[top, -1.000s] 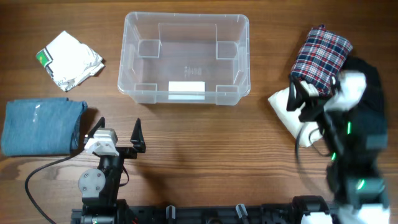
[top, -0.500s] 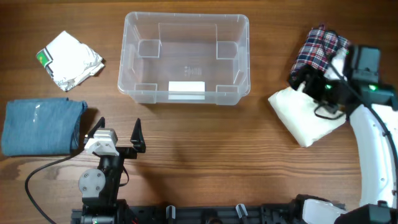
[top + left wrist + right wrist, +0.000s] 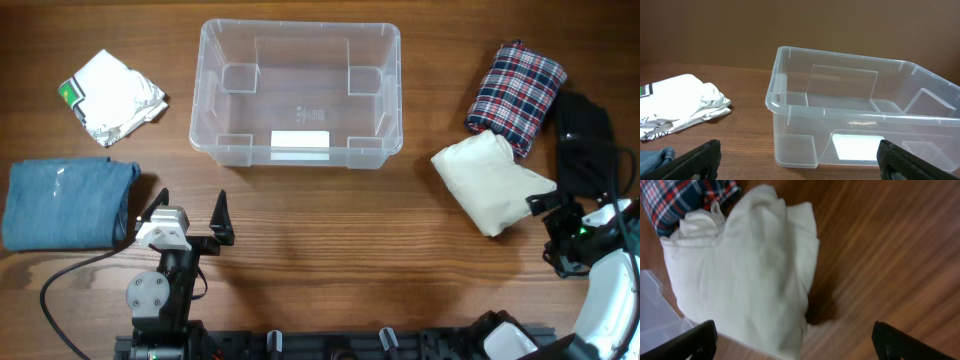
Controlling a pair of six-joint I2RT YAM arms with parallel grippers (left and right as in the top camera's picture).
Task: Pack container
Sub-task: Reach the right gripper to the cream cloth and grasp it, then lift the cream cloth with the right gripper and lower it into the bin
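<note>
I will move my right gripper down and to the left in the overhead view onto the cream cloth's near edge (image 3: 514, 211) (image 3: 796, 289), which is below it on that side, nearest its fingers.
The clear container (image 3: 215, 140) stands empty at the back centre, its white label (image 3: 300, 143) on the near long side. It takes up the right part of the left wrist view (image 3: 790, 107). My left gripper (image 3: 190, 215) is open and empty in front of the container, at its left end, and apart from it (image 3: 799, 160). My right gripper (image 3: 550, 233) is open and empty at the front right, just right of a cream folded cloth (image 3: 488, 182). The right wrist view shows that cloth (image 3: 745, 270) close ahead of the jaws (image 3: 792, 332).
A plaid cloth roll (image 3: 516, 93) and a black cloth (image 3: 584, 140) lie at the back right. A crumpled white cloth with a green tag (image 3: 112, 95) lies at the back left, and a folded blue cloth (image 3: 65, 203) lies left of my left gripper.
My right arm has swung from over the plaid and cream cloths back toward the front right, gripper empty. The cloths stay in place. The left arm has not moved.
</note>
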